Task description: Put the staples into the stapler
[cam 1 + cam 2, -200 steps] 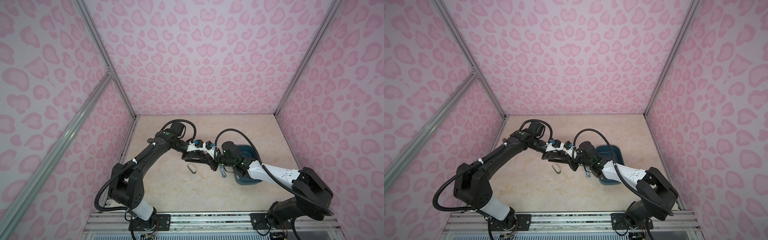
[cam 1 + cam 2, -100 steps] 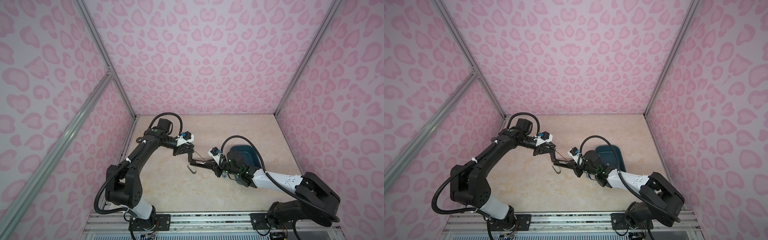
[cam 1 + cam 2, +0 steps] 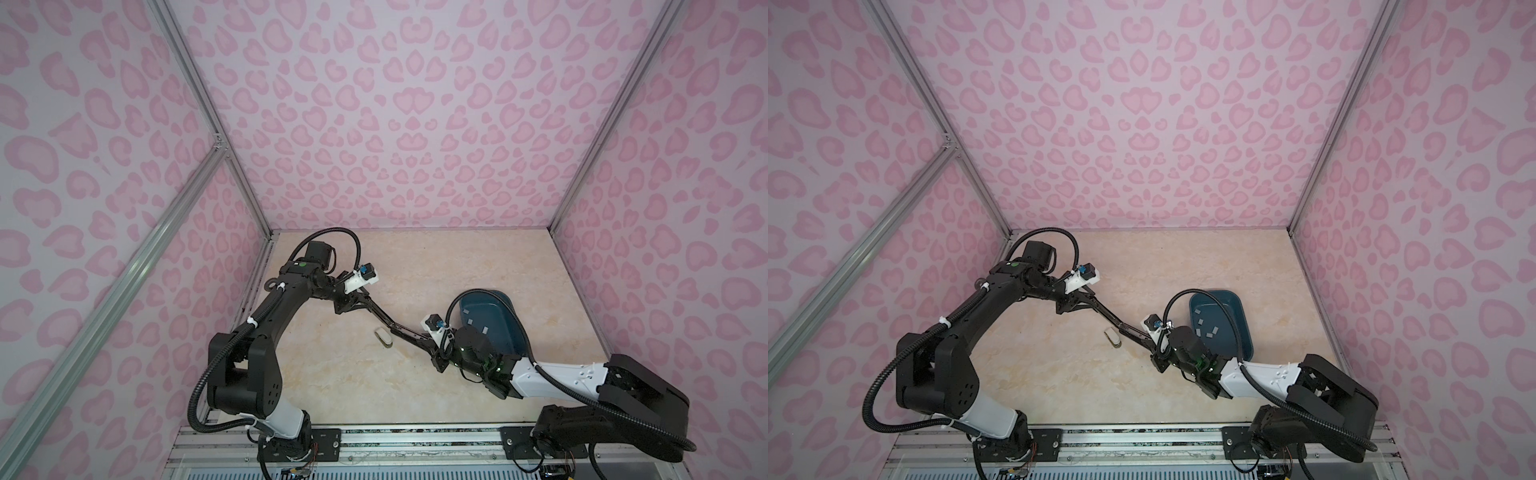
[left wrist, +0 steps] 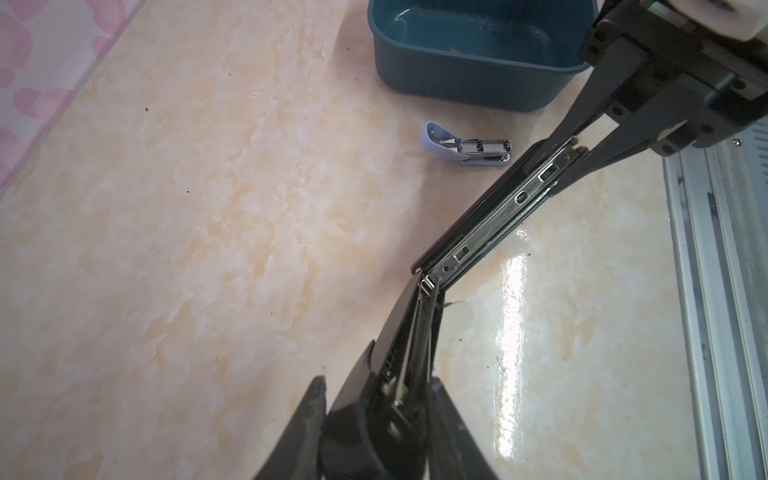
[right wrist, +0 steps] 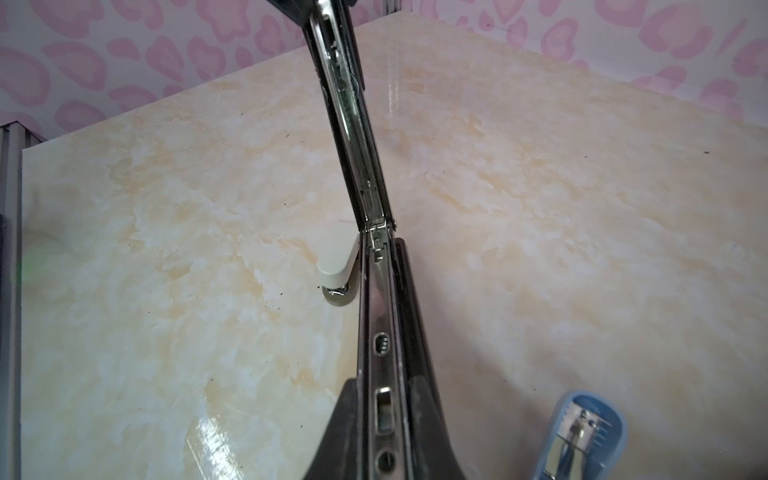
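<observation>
My left gripper moves down toward the tabletop below it next and lets go of the end of the stapler's top half, because the stapler hangs open nearly flat.
A black stapler (image 3: 384,319) hangs above the table, swung open nearly flat, its metal channel (image 4: 490,216) showing. My left gripper (image 4: 378,386) is shut on the end of its top half. My right gripper (image 5: 384,386) is shut on the end of the base half (image 5: 380,332). In both top views the two grippers, left (image 3: 368,302) and right (image 3: 420,338), face each other across the stapler's hinge. The staples (image 3: 484,330) are several pale strips lying in the teal tray (image 3: 505,307) behind my right arm, also seen in the other top view (image 3: 1209,332).
A small white stapler (image 3: 383,336) lies on the table just below the black one, also in the right wrist view (image 5: 338,266). A small blue stapler (image 4: 465,147) lies just left of the tray (image 4: 469,89). The metal rail (image 3: 374,440) runs along the front edge.
The two grippers have drawn apart, left one going back-left and right one toward the front-right. The black stapler between them has swung from folded to nearly flat.
</observation>
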`<state>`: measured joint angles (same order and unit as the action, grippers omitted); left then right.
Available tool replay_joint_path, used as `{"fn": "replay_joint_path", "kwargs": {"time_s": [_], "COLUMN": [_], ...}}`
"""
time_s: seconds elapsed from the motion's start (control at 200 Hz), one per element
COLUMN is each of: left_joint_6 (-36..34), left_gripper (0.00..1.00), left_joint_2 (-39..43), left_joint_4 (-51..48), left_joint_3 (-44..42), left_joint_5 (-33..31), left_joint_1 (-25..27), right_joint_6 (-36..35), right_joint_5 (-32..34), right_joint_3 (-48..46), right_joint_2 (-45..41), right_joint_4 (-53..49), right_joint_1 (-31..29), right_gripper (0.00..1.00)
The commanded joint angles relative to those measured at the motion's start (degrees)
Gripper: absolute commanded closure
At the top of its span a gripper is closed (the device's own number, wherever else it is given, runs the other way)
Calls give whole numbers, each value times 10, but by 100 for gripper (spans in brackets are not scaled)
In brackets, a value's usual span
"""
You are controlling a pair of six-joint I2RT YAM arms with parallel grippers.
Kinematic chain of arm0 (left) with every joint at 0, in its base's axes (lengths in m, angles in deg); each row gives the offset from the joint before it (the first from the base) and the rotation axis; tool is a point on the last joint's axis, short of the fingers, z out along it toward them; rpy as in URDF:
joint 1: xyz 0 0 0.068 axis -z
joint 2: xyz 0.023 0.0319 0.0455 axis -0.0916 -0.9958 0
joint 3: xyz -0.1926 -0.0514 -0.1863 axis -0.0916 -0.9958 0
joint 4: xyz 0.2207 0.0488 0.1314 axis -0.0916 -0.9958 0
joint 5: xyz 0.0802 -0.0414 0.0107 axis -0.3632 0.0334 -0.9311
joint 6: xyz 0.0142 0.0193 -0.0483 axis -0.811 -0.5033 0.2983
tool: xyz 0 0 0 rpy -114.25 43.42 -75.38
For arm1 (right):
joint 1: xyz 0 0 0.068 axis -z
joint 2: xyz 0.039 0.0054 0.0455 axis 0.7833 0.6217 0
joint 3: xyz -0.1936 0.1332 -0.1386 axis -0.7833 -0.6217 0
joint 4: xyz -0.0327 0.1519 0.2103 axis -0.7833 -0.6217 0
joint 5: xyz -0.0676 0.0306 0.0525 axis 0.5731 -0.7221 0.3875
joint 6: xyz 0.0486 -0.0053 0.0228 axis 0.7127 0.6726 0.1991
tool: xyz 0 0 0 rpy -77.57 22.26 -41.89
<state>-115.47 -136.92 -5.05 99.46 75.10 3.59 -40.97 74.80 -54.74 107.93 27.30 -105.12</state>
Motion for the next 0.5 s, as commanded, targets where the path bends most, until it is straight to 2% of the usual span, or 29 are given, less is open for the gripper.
{"fn": "replay_joint_path", "kwargs": {"time_s": [0.0, 0.105, 0.21, 0.255, 0.315, 0.39, 0.495], "left_joint_6": [9, 21, 42, 49, 53, 55, 72], "left_gripper": [96, 96, 96, 90, 77, 75, 69], "left_joint_2": [-28, -60, -101, -123, -149, -169, -160], "left_joint_4": [148, 169, 209, 211, 213, 213, 236], "left_joint_3": [24, 42, 59, 78, 99, 120, 123], "left_joint_5": [-123, -125, -167, -195, -219, -238, -223], "left_joint_1": [-9, -6, 2, 7, 15, 27, 31], "right_joint_6": [47, 70, 90, 96, 109, 122, 155], "right_joint_5": [46, 64, 84, 97, 119, 140, 209], "right_joint_3": [-21, -49, -67, -70, -68, -67, -52], "right_joint_2": [0, 12, 33, 44, 62, 84, 113], "right_joint_4": [17, 65, 105, 117, 124, 139, 128], "right_joint_1": [-17, -26, -40, -49, -61, -76, -94], "right_gripper": [100, 100, 100, 100, 100, 100, 100]}}
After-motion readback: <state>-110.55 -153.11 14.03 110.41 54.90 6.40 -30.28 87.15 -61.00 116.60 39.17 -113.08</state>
